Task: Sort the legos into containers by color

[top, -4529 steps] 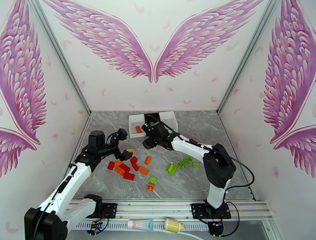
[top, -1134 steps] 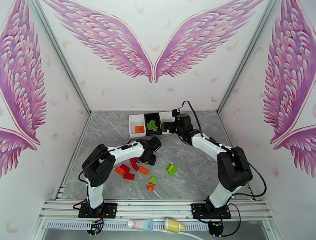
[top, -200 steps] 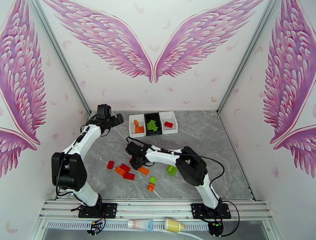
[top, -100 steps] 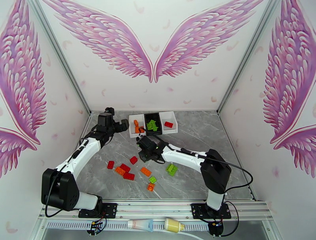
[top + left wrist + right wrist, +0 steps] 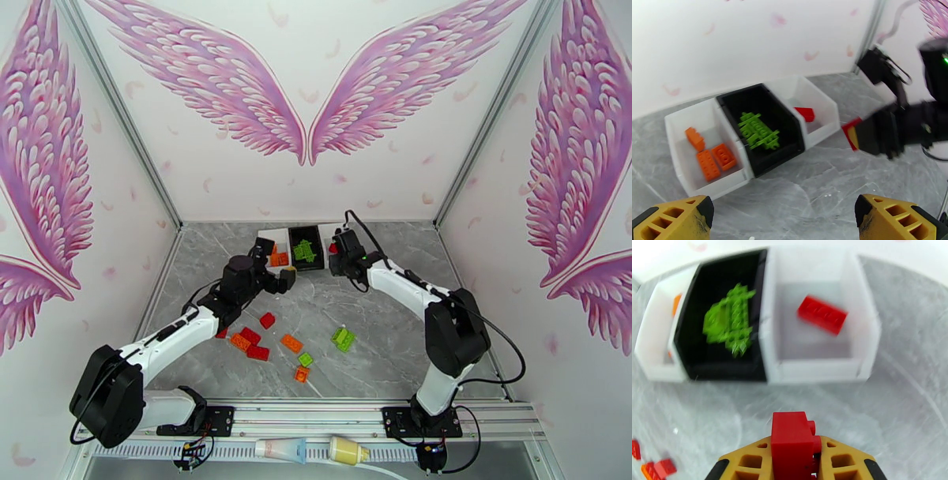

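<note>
My right gripper moves outward past the white box's near side and over the box's bottom next. It lets go of my lego there, since another red lego lies in that box.
My right gripper point(image 5: 335, 254) is shut on a red lego point(image 5: 792, 439), held just in front of the containers' right white box point(image 5: 865, 338), where another red lego point(image 5: 822, 314) lies. The black middle box point(image 5: 306, 264) holds green legos point(image 5: 730, 321); the left white box point(image 5: 675, 130) holds orange legos point(image 5: 711, 158). My left gripper point(image 5: 276, 262) hangs open and holds nothing in front of the left box; its yellow fingertips point(image 5: 675, 217) frame the row. In the left wrist view the right gripper point(image 5: 884, 134) carries its red lego point(image 5: 850, 135). Loose red point(image 5: 268, 320), orange point(image 5: 291, 343) and green point(image 5: 343, 339) legos lie on the table.
The grey marble table point(image 5: 395, 347) is walled by white panels with pink wings. The loose legos cluster in the middle and near left; the left forearm point(image 5: 178, 339) crosses beside them. An aluminium rail point(image 5: 316, 410) runs along the near edge.
My right gripper has carried a red lego from the table's middle up to the right box. My left gripper has swung from left of the containers to just in front of them.
</note>
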Available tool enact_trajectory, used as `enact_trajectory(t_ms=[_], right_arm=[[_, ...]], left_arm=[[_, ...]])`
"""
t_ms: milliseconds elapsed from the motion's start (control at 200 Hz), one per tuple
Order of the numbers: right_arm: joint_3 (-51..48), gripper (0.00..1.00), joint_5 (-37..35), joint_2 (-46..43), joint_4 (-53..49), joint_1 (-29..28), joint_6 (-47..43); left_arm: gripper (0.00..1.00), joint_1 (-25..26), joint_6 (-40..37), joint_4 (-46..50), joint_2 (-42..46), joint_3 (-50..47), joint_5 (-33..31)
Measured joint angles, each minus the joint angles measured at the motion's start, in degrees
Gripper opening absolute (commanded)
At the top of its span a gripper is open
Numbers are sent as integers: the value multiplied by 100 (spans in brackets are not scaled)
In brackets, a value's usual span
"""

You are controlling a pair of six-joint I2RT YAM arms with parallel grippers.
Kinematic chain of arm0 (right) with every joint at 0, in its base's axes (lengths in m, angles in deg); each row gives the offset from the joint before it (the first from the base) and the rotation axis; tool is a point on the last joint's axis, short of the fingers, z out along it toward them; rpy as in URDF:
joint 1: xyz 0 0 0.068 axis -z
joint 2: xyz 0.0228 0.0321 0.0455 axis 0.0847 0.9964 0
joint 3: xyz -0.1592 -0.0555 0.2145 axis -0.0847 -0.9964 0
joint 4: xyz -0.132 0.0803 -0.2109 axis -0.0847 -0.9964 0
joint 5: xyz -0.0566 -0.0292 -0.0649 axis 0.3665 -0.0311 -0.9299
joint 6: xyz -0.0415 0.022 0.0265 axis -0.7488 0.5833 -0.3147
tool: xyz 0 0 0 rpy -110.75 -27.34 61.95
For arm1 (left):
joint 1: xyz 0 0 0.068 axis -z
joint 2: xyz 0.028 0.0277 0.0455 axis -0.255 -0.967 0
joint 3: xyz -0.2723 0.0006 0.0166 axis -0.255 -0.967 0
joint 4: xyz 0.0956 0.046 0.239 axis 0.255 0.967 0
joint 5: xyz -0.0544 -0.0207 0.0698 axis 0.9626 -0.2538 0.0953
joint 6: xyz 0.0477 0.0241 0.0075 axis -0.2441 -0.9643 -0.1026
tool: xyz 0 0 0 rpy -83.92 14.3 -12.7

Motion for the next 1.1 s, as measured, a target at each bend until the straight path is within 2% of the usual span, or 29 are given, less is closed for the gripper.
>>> enact_trajectory(t_ms=[220, 365, 605, 700, 815, 975, 1100], right_arm=[[1523, 6, 85, 1211, 133, 400, -413], [2114, 7, 195, 1843, 195, 450, -476], [3075, 15, 339, 2778, 59, 450, -476], [3117, 31, 393, 2826, 39, 450, -474], [3097, 45, 435, 2822, 98, 452, -455], [2675, 70, 527, 2564, 214, 452, -494], [2015, 81, 682, 1985, 378, 450, -557]], left_arm=[[99, 291, -363, -210, -39, -7, 68], [99, 363, -476, -201, -92, -7, 24], [99, 382, -487, -201, -98, -7, -52], [99, 382, -466, -173, -125, -2, -52], [99, 382, -431, -76, -151, 31, -52], [99, 382, -374, 195, -151, 116, -57], [99, 367, -372, 710, -149, 251, -79]])
